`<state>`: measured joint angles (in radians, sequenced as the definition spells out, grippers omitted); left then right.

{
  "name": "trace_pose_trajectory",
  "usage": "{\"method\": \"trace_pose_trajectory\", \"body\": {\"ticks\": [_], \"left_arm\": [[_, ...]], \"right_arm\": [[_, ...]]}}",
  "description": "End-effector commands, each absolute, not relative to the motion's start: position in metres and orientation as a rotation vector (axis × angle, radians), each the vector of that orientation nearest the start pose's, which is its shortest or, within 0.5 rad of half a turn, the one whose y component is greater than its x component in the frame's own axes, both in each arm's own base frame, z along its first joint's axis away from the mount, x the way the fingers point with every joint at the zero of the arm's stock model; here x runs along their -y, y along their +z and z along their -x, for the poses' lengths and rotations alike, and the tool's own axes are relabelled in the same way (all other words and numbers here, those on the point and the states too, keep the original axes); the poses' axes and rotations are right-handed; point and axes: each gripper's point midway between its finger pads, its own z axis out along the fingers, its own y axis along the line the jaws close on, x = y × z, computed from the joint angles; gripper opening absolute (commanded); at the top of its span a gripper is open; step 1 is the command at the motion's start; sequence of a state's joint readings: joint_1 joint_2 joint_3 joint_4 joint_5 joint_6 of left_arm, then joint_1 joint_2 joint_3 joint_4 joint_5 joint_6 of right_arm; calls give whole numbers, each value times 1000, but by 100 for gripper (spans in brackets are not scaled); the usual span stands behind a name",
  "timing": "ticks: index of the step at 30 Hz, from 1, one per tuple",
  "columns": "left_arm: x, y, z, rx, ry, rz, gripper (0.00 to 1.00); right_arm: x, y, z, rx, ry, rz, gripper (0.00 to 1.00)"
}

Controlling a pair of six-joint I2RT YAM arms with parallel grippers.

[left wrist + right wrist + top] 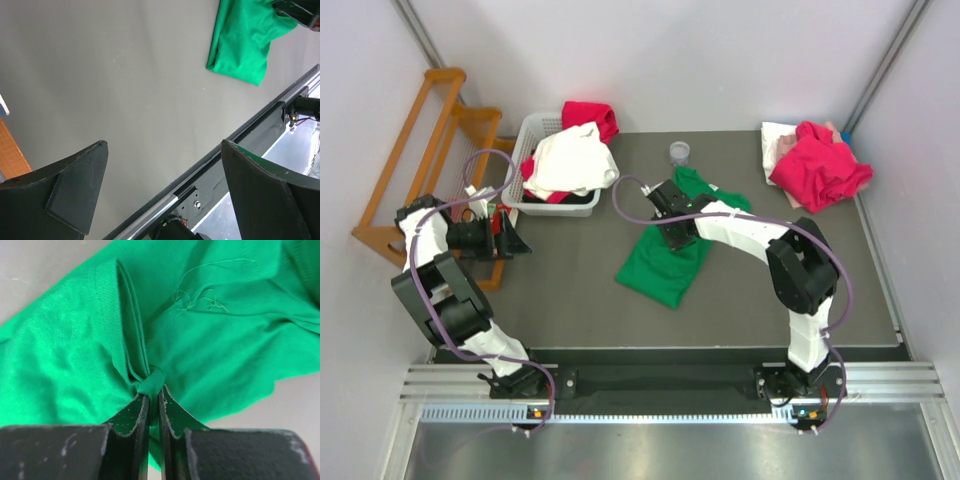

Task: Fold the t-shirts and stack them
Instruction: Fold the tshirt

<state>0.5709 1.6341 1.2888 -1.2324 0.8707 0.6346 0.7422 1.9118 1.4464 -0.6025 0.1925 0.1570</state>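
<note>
My right gripper should go down a little toward the cloth below next and open its fingers, because the pinched fold is already over the green t-shirt's middle (152,386).
A bright green t-shirt (665,262) lies bunched in the middle of the grey table, also seen as a green t-shirt (245,37) at the top right of the left wrist view. My right gripper (154,395) is shut on a pinched fold of the green t-shirt (75,360), above the shirt's middle at the right gripper (678,234). My left gripper (516,243) hangs open and empty at the table's left edge, its fingers (75,185) wide apart over bare table. A magenta-red t-shirt (820,165) lies on pale shirts at the back right. White (570,160) and red (592,118) t-shirts fill the basket.
A white plastic basket (535,135) stands at the back left. A small clear cup (680,152) sits at the back centre. An orange wooden rack (420,150) stands off the table's left side. A metal rail (200,165) runs along the table's near edge.
</note>
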Motion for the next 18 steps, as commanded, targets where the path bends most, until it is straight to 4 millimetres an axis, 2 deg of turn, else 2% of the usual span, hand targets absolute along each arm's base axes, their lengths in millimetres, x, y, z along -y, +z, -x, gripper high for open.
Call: {"method": "trace_pose_trajectory", "body": {"ticks": [1,7,12,13,14,16,17,18], "left_arm": [[-47,160,-280,-2425,-923,-104,99],[-47,158,-279,-2430,-927,-102,99],[-46,155,-279,-2433,-938,-101,99],[-46,156,-279,-2433,-937,-104,99],[-45,156,-278,-2432,-940,-105,99],[-44,157,-277,-2430,-945,-112,99],[-45,158,-277,-2431,-943,-116,99],[-46,159,-277,-2430,-937,-117,99]], "right_arm": [[-279,69,-367,-2485,113,633,1],[-265,62,-380,-2507,97,580,0],[-261,56,-383,-2523,104,568,2],[-261,54,-383,-2527,100,569,7],[-261,52,-383,-2532,97,565,23],[-260,47,-382,-2546,90,568,41],[-260,47,-382,-2546,88,561,54],[-258,48,-384,-2542,74,554,62]]}}
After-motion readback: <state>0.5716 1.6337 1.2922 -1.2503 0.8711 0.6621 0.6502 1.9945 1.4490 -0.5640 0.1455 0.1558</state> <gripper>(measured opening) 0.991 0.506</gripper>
